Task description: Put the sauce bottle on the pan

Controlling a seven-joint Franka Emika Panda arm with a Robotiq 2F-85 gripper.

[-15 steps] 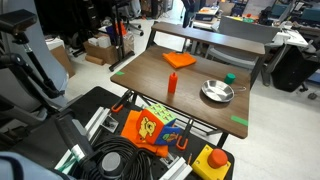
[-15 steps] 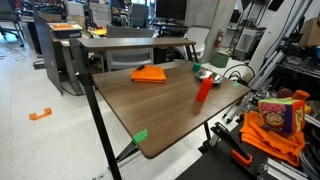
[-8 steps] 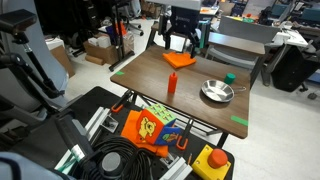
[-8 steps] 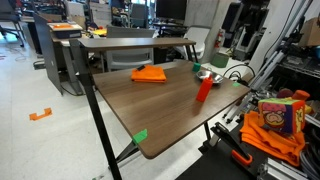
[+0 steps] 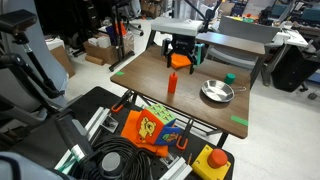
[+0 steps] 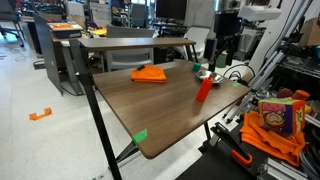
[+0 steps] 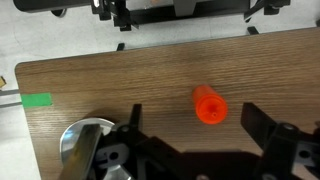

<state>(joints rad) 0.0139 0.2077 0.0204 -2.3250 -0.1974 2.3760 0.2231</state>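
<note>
Next, my gripper shifts toward the bottle and lowers first, to get its fingers around the sauce bottle at its top (image 5: 173, 75) (image 7: 211, 108).
The sauce bottle (image 5: 172, 84) is a small red-orange cylinder standing upright mid-table; it also shows in the other exterior view (image 6: 204, 89). The wrist view shows its top from above (image 7: 210, 106). The silver pan (image 5: 216, 92) sits on the table beside it, a short gap away, and shows at the lower left of the wrist view (image 7: 85, 145). My gripper (image 5: 180, 62) (image 6: 218, 66) hangs open and empty above the table, higher than the bottle. In the wrist view the bottle lies between and just beyond my open gripper (image 7: 197, 125).
A flat orange cloth (image 6: 149, 73) lies at the far part of the wooden table (image 5: 200, 110). A small green block (image 5: 229, 77) sits behind the pan. Green tape (image 7: 37, 99) marks the table edge. A second table stands behind; cables and boxes lie near the robot base.
The arm has come into both exterior views and moved down and forward over the table toward the bottle. The bottle and pan have not moved.
</note>
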